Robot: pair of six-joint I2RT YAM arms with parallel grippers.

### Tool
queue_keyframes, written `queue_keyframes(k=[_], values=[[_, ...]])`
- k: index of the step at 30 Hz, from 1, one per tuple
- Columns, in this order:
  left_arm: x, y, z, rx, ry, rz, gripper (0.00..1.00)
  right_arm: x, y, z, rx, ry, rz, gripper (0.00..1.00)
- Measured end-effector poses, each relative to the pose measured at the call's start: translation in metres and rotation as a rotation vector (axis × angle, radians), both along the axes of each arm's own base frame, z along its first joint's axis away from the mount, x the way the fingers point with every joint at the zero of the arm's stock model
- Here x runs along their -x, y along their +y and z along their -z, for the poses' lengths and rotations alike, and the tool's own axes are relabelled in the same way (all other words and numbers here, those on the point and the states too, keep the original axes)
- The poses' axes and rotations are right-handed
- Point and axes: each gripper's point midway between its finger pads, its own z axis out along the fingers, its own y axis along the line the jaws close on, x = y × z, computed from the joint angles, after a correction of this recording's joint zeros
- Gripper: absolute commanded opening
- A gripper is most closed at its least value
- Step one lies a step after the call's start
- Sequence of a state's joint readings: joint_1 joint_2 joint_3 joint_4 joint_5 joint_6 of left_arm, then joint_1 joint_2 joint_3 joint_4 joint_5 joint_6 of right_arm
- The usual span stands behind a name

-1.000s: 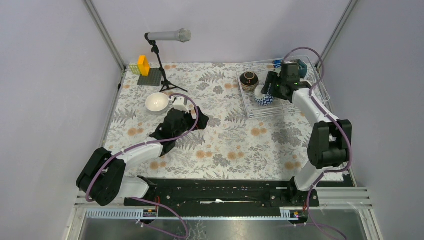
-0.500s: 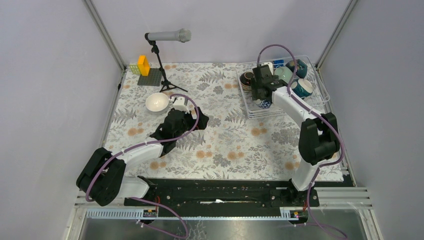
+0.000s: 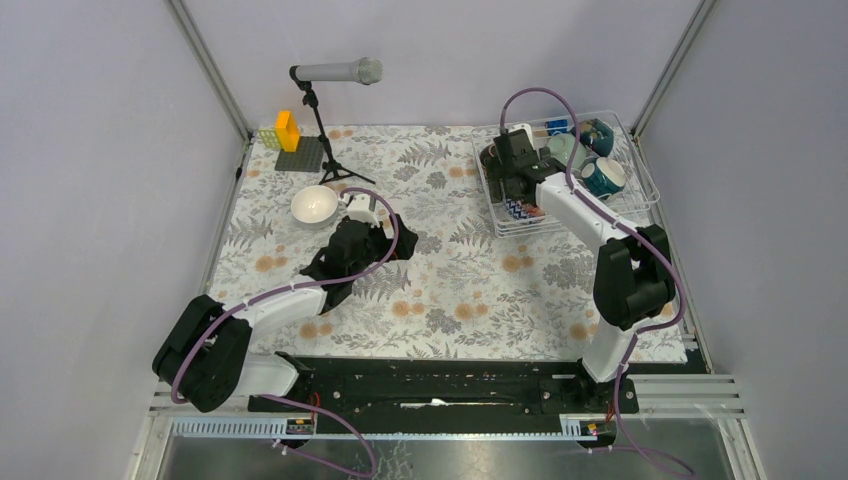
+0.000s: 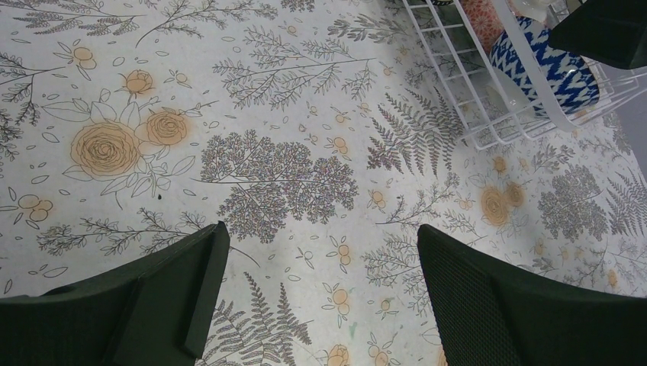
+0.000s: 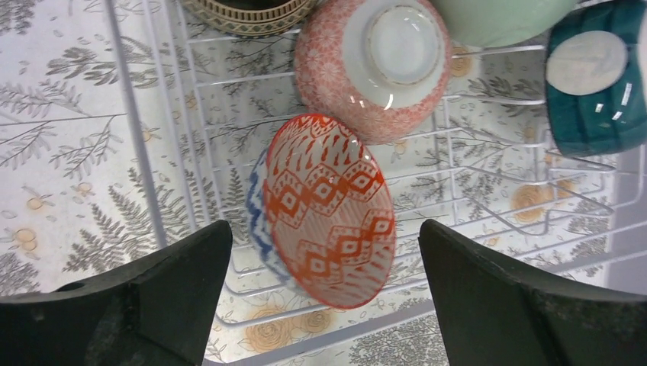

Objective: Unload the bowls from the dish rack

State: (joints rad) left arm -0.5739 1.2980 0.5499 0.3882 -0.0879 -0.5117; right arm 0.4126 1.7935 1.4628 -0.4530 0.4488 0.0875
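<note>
Next, the right gripper moves across and down onto the patterned bowl's rim (image 3: 541,211) (image 5: 390,212) beside the dish rack's bare wires. The bowl's rim lies below, to the right in the wrist view.
The dish rack (image 3: 642,192) stands at the back right on the floral cloth. In the right wrist view it holds a blue-and-white patterned bowl (image 5: 328,210) with an orange-red inside, tipped on its side. An upside-down pink bowl (image 5: 374,69), a teal bowl (image 5: 591,91), a mint green bowl (image 5: 503,15) and a dark brown bowl (image 5: 248,11) lie around it. My right gripper (image 5: 326,229) hangs open over the patterned bowl, its fingers on either side and apart from it. A white bowl (image 3: 314,204) sits on the cloth at the left. Right of it, my left gripper (image 4: 322,229) is open over bare cloth.
A microphone on a black stand (image 3: 335,72) and a yellow block on a grey baseplate (image 3: 290,135) stand at the back left. Walls close in both sides. The rack's corner (image 4: 488,130) shows at the upper right of the left wrist view.
My right arm has shifted a little left over the rack, and its jaws have opened wider. The left arm has not moved.
</note>
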Motion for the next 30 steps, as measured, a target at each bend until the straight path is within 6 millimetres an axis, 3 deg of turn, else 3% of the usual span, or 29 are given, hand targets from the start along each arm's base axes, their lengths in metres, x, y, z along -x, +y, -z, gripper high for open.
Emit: queue_keyframes(k=[11, 23, 30], values=[[0.002, 0.002, 0.005, -0.012, 0.018, -0.002, 0.99, 0.003, 0.016, 0.002, -0.124, 0.041, -0.034, 0.69], [0.003, 0.002, 0.007, -0.018, 0.027, -0.001, 0.99, 0.01, -0.003, 0.012, -0.184, 0.114, 0.015, 0.67], [0.004, 0.002, 0.008, -0.019, 0.029, -0.001, 0.99, 0.006, -0.034, 0.011, -0.187, 0.09, 0.168, 0.6]])
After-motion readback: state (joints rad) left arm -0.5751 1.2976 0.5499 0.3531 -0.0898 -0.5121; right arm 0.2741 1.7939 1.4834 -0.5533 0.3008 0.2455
